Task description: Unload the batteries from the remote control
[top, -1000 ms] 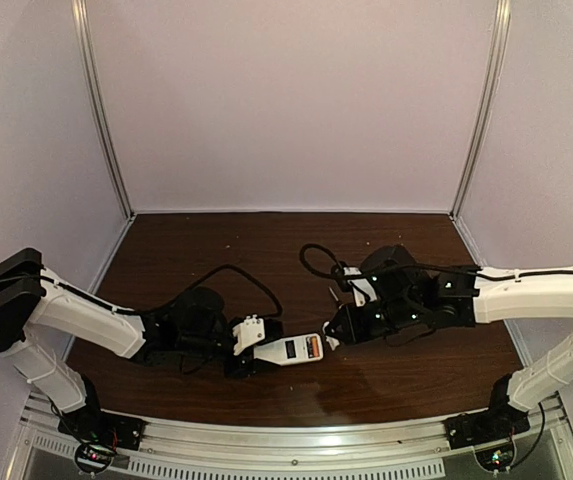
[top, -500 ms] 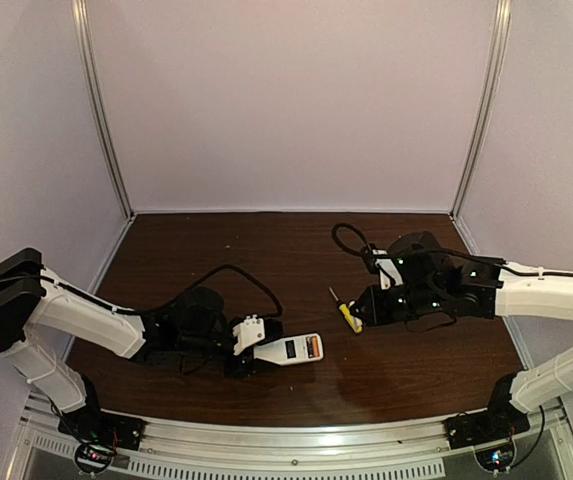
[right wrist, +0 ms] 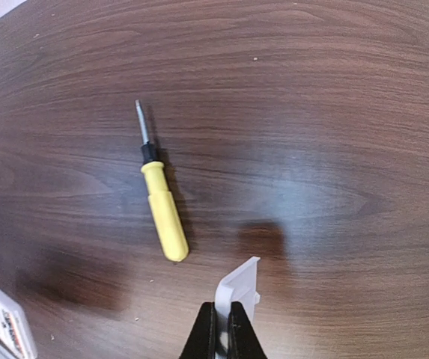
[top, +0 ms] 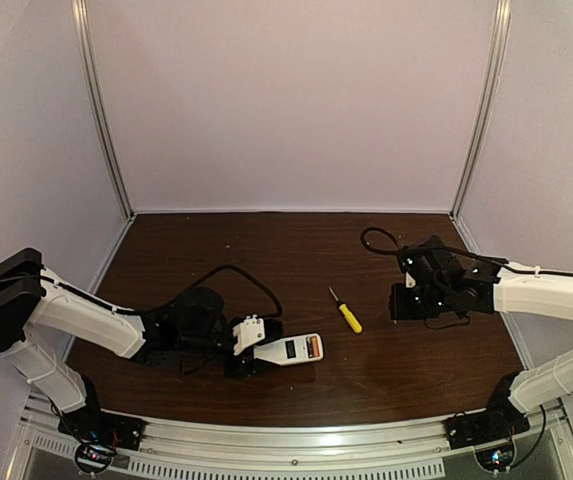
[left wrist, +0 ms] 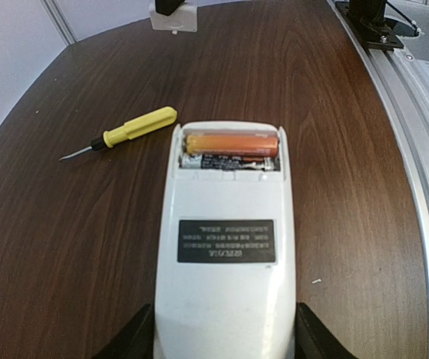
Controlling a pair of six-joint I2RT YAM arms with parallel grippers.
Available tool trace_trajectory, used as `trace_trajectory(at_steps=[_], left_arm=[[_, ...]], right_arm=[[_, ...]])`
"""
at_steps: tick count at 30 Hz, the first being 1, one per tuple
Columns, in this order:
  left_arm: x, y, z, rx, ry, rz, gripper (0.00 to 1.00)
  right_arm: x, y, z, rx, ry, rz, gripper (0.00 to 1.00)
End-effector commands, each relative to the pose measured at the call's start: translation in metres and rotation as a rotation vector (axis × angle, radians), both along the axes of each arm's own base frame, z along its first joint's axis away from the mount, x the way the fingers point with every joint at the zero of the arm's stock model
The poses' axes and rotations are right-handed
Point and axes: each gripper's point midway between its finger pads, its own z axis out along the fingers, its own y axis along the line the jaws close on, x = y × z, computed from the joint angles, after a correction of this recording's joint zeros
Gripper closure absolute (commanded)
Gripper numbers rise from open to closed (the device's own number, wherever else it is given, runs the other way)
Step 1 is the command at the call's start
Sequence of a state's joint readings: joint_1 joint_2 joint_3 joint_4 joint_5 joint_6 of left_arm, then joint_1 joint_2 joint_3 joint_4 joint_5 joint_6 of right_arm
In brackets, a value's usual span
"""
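Note:
My right gripper needs to go down next and open its fingers to let go of the small white cover piece, since there is bare tabletop below the gripper, clear of the screwdriver.
The white remote control lies back side up, and my left gripper is shut on its near end. In the left wrist view the remote sits between my fingers, and its open compartment shows two batteries, one orange and one black. The left gripper sits at the bottom edge of that view. My right gripper is off to the right of the remote. It is shut on the small white cover piece, held above the table.
A yellow-handled screwdriver lies on the dark wooden table between the two grippers. It also shows in both wrist views. A metal rail runs along the near edge, and purple walls enclose the table.
My right gripper has drawn away to the right from the remote's far end with the white cover piece in it, uncovering the screwdriver. The left gripper and the remote have not moved.

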State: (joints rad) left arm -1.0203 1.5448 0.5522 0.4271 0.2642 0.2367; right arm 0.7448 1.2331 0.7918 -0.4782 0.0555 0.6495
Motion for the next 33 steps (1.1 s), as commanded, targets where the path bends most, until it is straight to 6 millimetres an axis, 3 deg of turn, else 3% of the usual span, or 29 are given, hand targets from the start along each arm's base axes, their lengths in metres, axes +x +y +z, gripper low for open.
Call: trace_trajectory(at_steps=[1,9,20,33], left_arm=[[0.007,-0.012,0.026,-0.083,-0.05,0.006,1.0],[0.007,-0.011,0.026,-0.082,-0.049,0.006,1.0],[0.008,-0.011,0.026,-0.081,-0.049,0.007,1.0],[0.007,-0.011,0.026,-0.081,-0.051,0.006,1.0]], right_arm=[[0.005,-0.033,-0.02,-0.145,0.004,-0.087,1.0],[0.007,-0.055,-0.046,-0.24,0.039,-0.146,1.0],[0.01,-0.057,-0.076,-0.254,0.093,-0.143,1.0],[0.007,-0.046,-0.086,-0.181,0.123,-0.101,0.76]])
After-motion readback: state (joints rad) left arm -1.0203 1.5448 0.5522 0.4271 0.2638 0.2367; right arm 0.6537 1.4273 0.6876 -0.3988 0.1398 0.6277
